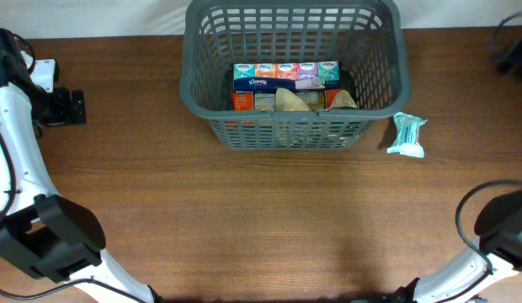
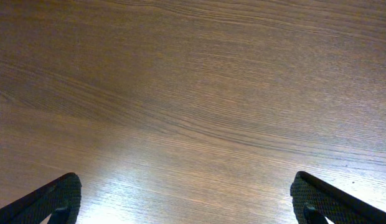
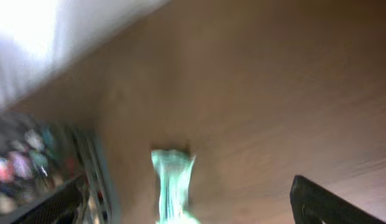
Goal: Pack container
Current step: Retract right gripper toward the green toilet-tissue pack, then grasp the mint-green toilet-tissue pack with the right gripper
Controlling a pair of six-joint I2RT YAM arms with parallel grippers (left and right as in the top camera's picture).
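The mint-green packet lies below my gripper and to its left in the overhead view, so next I will bring my right gripper across and down onto the packet's middle (image 1: 407, 135) (image 3: 174, 188).
The container (image 1: 295, 126), a large dark grey slotted basket, stands at the back middle of the table. It holds a row of tissue boxes (image 1: 286, 76) and brown-wrapped items (image 1: 290, 101). A mint-green packet (image 1: 407, 135) lies on the table just right of the basket. In the blurred right wrist view the packet (image 3: 171, 180) lies ahead between my wide-open, empty right gripper's (image 3: 185, 184) fingers, with the basket wall (image 3: 93, 168) to its left. My left gripper (image 1: 74, 106) is far left; it is open and empty over bare wood (image 2: 183, 180).
The wooden table (image 1: 261, 219) runs across the whole view. My left arm's white links (image 1: 17, 151) run down the left edge. My right arm (image 1: 505, 220) sits at the lower right corner. A dark cable or part (image 1: 514, 50) lies at the back right edge.
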